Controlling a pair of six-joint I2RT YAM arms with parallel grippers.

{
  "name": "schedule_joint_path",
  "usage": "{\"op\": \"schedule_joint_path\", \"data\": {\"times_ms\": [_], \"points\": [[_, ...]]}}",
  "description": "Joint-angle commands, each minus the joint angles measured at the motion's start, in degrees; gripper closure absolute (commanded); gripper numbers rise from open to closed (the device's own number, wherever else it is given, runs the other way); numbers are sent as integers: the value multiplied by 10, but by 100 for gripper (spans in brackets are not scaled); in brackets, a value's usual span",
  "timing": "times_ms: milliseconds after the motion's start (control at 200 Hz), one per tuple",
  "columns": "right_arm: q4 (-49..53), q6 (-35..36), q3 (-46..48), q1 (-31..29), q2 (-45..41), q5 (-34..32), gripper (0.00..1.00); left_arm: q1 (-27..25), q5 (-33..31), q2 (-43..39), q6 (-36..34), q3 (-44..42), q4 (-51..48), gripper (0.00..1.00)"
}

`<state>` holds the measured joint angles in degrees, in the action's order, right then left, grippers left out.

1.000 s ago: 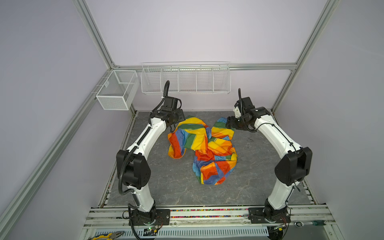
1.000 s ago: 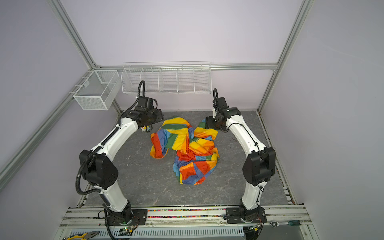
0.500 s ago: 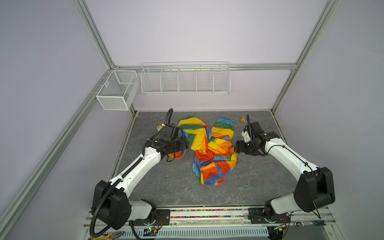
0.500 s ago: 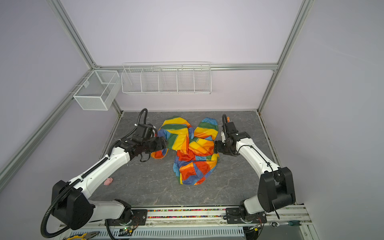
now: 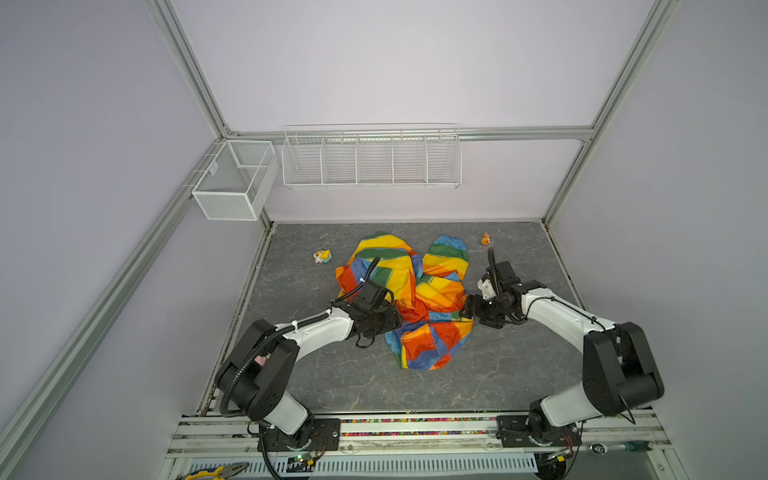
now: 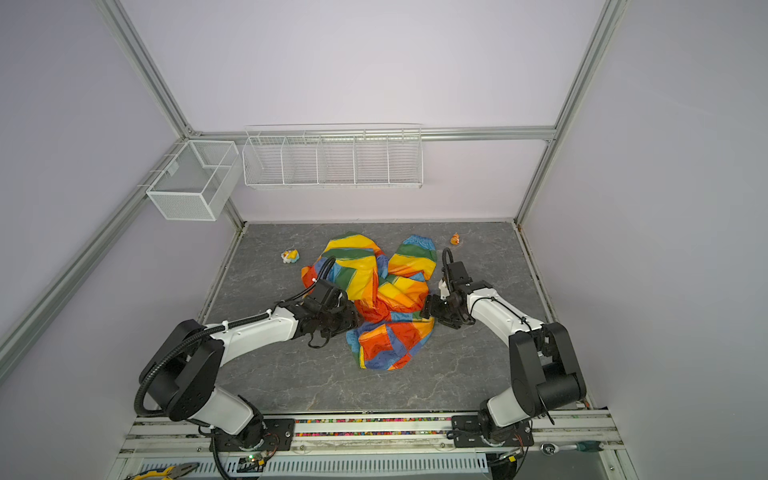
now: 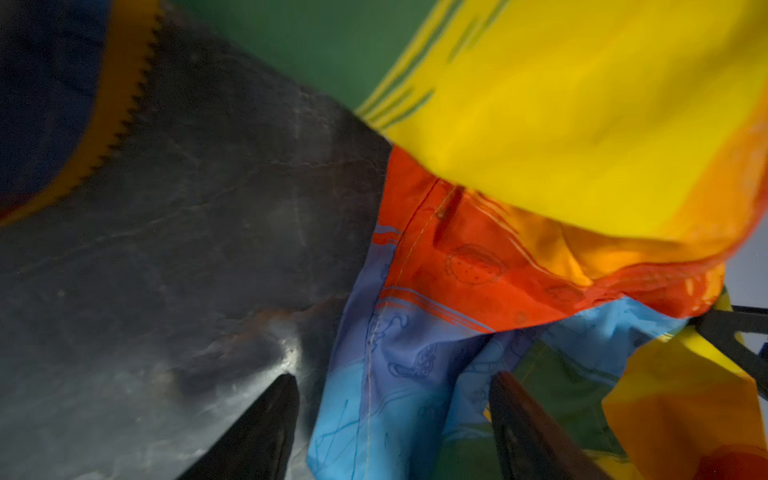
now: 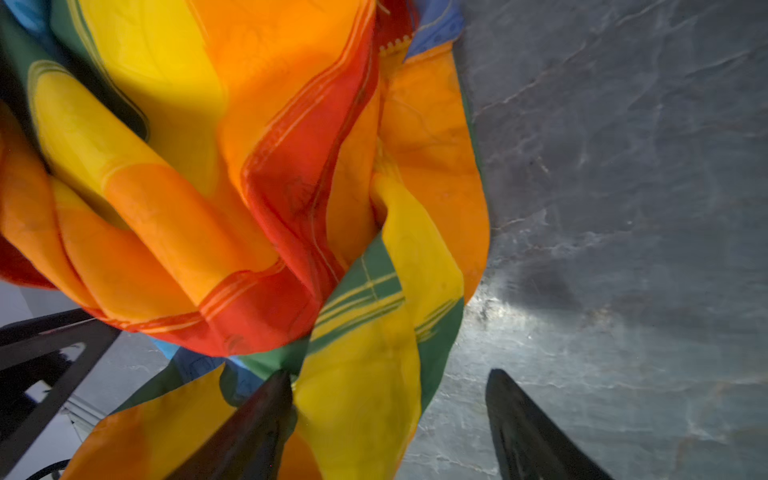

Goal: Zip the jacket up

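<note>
I'll next lower my open left gripper onto the jacket's pale blue edge, already between its fingers, and close it.
The jacket (image 5: 419,299) (image 6: 386,299) lies crumpled in a rainbow-striped heap in the middle of the grey table. My left gripper (image 5: 392,320) (image 6: 353,320) is low at the heap's left edge. It is open in the left wrist view (image 7: 392,378), with a blue fold of the jacket (image 7: 399,374) between the jaws. My right gripper (image 5: 467,309) (image 6: 428,309) is at the heap's right edge, also open (image 8: 388,374), with a yellow and green fold (image 8: 374,374) between the jaws. An orange band with a toothed edge (image 7: 120,104) shows blurred in the left wrist view.
A small yellow toy (image 5: 322,256) lies back left of the jacket and a small orange toy (image 5: 485,239) back right. A white wire rack (image 5: 371,158) hangs on the back wall and a mesh box (image 5: 232,183) on the left wall. Pliers (image 5: 216,471) lie by the front rail.
Both arms have swung down from the back of the table to the middle of the heap, one on each side. The jacket has stayed in place.
</note>
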<state>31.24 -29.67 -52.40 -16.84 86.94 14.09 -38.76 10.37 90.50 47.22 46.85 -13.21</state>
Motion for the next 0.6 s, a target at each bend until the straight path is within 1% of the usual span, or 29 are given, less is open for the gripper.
{"op": "schedule_joint_path", "data": {"times_ms": [0, 55, 100, 155, 195, 200, 205, 245, 285, 335, 420, 595], "points": [[-25, -15, 14, 4, 10, 22, 30, -2, -6, 19, 18, -8, 41, 29], [-31, -17, 17, 3, 13, 26, 36, -2, -6, 28, 16, -7, 45, 34], [-35, -19, 17, 2, 18, 32, 42, -2, -5, 34, 14, -4, 46, 40], [-38, -20, 17, 2, 22, 39, 51, -2, -2, 37, 9, 0, 47, 53], [-40, -22, 17, 3, 23, 46, 60, -2, 0, 36, 6, 6, 44, 65], [-41, -22, 17, 2, 23, 47, 61, -2, -1, 35, 6, 6, 43, 65], [-41, -22, 17, 2, 23, 47, 62, -2, -1, 35, 5, 7, 42, 69], [-40, -24, 15, 3, 20, 52, 71, -2, 0, 32, 0, 17, 33, 82], [-40, -27, 12, 3, 16, 57, 79, -2, -1, 26, -6, 27, 23, 91], [-36, -28, 6, 3, 6, 60, 86, -2, -4, 15, -16, 42, 7, 100], [-17, -28, -10, 2, -16, 65, 93, -1, -13, -7, -32, 73, -27, 100], [34, -13, -69, 2, -71, 67, 93, 0, -41, -60, -74, 157, -98, 100]]}}
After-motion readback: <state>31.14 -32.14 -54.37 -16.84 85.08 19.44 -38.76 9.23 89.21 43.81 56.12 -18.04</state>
